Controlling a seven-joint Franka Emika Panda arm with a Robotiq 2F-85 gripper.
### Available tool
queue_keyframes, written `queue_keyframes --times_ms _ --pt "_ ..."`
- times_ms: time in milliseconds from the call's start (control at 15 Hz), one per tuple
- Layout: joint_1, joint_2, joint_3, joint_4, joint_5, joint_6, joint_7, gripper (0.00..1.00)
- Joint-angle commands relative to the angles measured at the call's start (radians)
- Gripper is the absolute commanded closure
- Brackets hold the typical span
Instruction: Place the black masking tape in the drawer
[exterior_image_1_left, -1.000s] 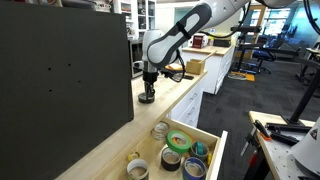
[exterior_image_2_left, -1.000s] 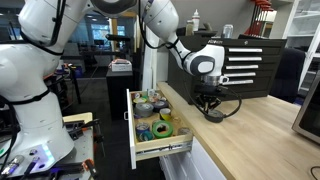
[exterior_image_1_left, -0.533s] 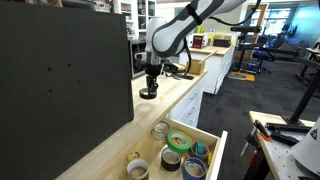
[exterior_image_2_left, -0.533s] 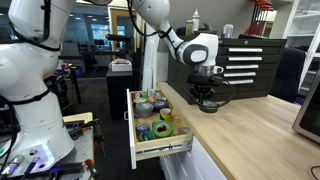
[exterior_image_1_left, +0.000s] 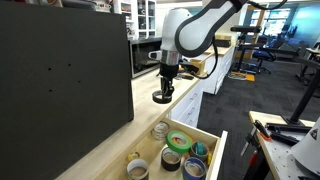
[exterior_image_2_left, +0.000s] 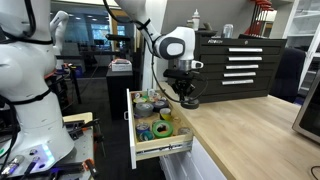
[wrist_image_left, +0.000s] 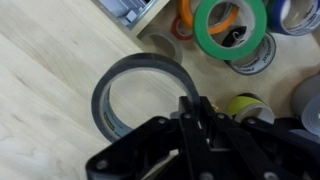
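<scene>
The rolls have space between them. My gripper should next move over the open drawer (exterior_image_2_left: 158, 150), past the green roll, and go down to release the ring on the bare wood.
My gripper (exterior_image_1_left: 164, 84) is shut on the black masking tape (exterior_image_1_left: 162, 98), a flat black ring hanging from the fingers above the wooden counter. In an exterior view the gripper (exterior_image_2_left: 184, 90) holds the tape (exterior_image_2_left: 187, 101) at the counter's edge, next to the open drawer (exterior_image_2_left: 158, 150). In the wrist view the fingers (wrist_image_left: 196, 108) pinch the ring's (wrist_image_left: 118, 85) rim, with the light-wood drawer (wrist_image_left: 252, 82) and its rolls just beyond. In an exterior view the drawer (exterior_image_1_left: 214, 150) lies below and ahead of the gripper.
The drawer holds several tape rolls: a green one (wrist_image_left: 231, 24), a yellow one (wrist_image_left: 247, 105), blue and pale ones (exterior_image_1_left: 195, 165). A large black panel (exterior_image_1_left: 60, 80) stands on the counter (exterior_image_1_left: 150, 120). A black tool chest (exterior_image_2_left: 240, 65) stands behind.
The gripper has lifted the black tape off the counter and carried it towards the open drawer, from mid-counter to the counter's edge.
</scene>
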Motion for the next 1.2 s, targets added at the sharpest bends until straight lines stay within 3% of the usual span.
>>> queue_keyframes --times_ms 0,333,533,1133 --pt "0.084 -0.122 -0.025 -0.175 -0.056 0.084 0.207 0.93" --pt "0.196 -0.135 -0.026 -0.258 -0.215 0.12 0.56 0.93" --pt "0.248 -0.127 -0.014 -0.279 -0.274 0.112 0.699 0.93" --pt "0.32 -0.108 0.031 -0.389 -0.268 0.204 0.726 0.93"
